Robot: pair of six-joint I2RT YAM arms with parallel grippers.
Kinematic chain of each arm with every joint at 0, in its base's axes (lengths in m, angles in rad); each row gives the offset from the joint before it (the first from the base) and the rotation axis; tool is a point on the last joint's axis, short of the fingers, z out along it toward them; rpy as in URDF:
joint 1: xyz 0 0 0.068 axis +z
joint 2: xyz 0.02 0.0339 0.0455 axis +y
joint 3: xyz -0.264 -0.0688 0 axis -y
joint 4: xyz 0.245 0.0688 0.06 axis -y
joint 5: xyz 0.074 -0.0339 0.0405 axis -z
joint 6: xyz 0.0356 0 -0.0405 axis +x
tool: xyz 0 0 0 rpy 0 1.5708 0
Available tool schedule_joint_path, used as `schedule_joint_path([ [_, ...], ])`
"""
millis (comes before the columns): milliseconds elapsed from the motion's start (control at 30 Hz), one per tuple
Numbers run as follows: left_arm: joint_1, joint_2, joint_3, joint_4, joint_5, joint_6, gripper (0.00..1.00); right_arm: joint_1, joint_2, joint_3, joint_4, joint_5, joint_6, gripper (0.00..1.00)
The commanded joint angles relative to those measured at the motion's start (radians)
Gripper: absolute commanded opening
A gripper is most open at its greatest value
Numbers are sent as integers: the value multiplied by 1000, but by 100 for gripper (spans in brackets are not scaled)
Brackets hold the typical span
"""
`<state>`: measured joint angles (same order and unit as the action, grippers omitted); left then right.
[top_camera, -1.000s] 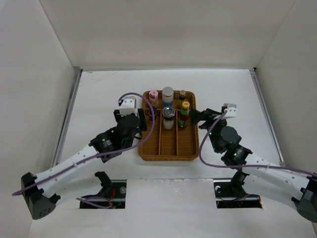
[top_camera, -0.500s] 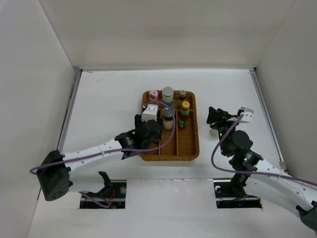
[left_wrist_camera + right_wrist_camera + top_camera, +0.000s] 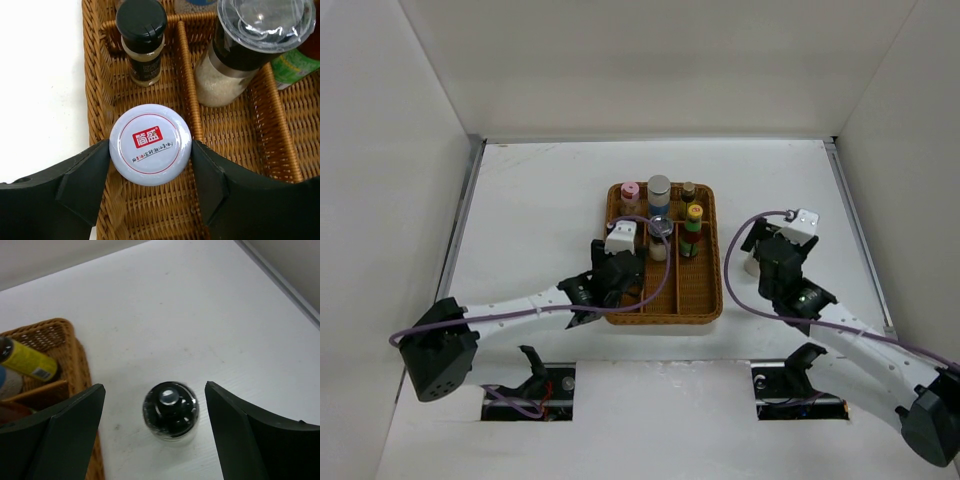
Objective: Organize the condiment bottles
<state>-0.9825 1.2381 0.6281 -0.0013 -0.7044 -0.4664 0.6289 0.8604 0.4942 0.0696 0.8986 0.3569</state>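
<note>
My right gripper moves down onto the dark top of the small black-capped jar [image 3: 753, 263] [image 3: 171, 409] next and closes there, since that jar stands below the open fingers.
My left gripper [image 3: 150, 152] is shut on a jar with a white cap and a red label [image 3: 150, 142], held over the left compartment of the brown wicker tray [image 3: 235, 135]. Ahead of it in the tray stand a black-capped bottle [image 3: 141, 40] and a clear-lidded grinder of white grains [image 3: 250, 50]. My right gripper [image 3: 155, 386] is open above a small black-capped jar with a pale body [image 3: 171, 411], which stands on the table right of the tray. In the top view the left gripper [image 3: 618, 272] is over the tray and the right gripper [image 3: 760, 250] is over that jar [image 3: 752, 267].
At the back of the tray [image 3: 705, 300] stand a pink-capped jar [image 3: 630, 190], a grey-capped jar [image 3: 659, 186], a yellow-capped bottle [image 3: 694, 213] and a small dark-capped bottle [image 3: 688, 187]. White walls enclose the table on three sides.
My left arm swung right from beside the tray to over its left compartment, carrying the jar. My right gripper drew away from the tray, to the right, over the jar on the table.
</note>
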Motion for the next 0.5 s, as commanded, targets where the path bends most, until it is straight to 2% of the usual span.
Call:
schedule_joint_path([
  [0,6,-60,-22,153,14,17,65,-36,-12,32,-62,42,46,88],
  [100,18,-104,-47,193,16,44,78,-50,9,30,-97,33,79,89],
  [200,32,-164,-71,239,25,57,87,-74,31,33,-143,10,116,90],
  [467,95,-317,-157,389,75,75,90,-156,106,34,-136,-150,180,90],
])
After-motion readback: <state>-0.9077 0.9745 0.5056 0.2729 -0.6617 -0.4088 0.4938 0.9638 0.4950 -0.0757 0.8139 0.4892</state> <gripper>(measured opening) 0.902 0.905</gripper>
